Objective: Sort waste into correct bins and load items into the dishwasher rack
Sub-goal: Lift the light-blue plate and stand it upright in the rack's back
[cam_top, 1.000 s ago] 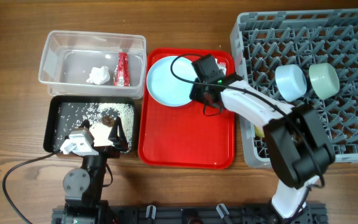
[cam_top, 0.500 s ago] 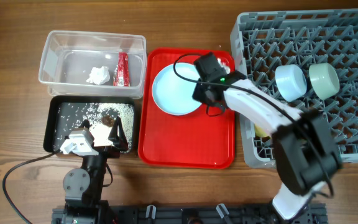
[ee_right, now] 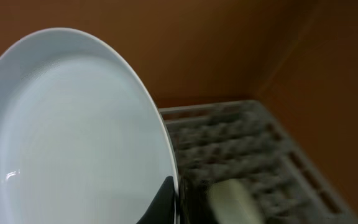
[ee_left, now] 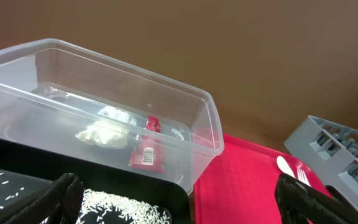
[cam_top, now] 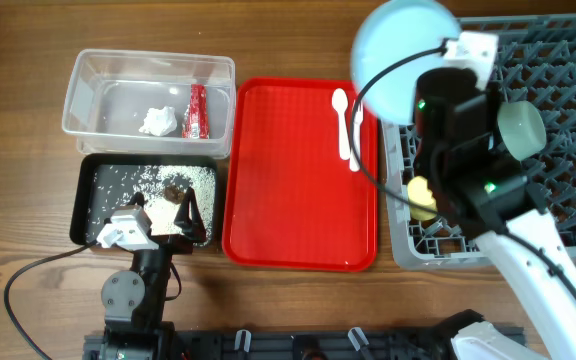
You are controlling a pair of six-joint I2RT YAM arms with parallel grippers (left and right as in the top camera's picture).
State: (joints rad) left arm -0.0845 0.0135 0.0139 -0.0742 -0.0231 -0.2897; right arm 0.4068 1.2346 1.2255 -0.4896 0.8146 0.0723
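Note:
My right gripper holds the plate and will go down next into the far end of the grey rack (cam_top: 568, 60) to release it, since the mint green bowl and yellow cup sit nearer.
My right gripper (cam_top: 448, 62) is shut on the rim of the pale blue plate (cam_top: 401, 48) and holds it tilted, high over the left edge of the grey dishwasher rack (cam_top: 568, 60). In the right wrist view the plate (ee_right: 73, 137) fills the left, with my finger (ee_right: 174, 199) on its edge. The mint green bowl (cam_top: 521, 128) and the yellow cup (cam_top: 421, 198) sit in the rack. The small blue bowl is hidden by the arm. The white spoon (cam_top: 341, 112) and fork (cam_top: 357, 140) lie on the red tray (cam_top: 288, 200). My left gripper (cam_top: 163, 215) is open and empty.
The clear tub (cam_top: 98, 95) holds the tissue (cam_top: 156, 122) and the red sachet (cam_top: 197, 110). The black tray (cam_top: 86, 205) holds rice (cam_top: 168, 178) with brown bits. The left wrist view shows the tub (ee_left: 207, 118), sachet (ee_left: 148, 152) and rice (ee_left: 123, 210).
My right arm has lifted the plate off the red tray, up and to the right over the rack's left edge. The spoon and fork now show. The left arm has not moved.

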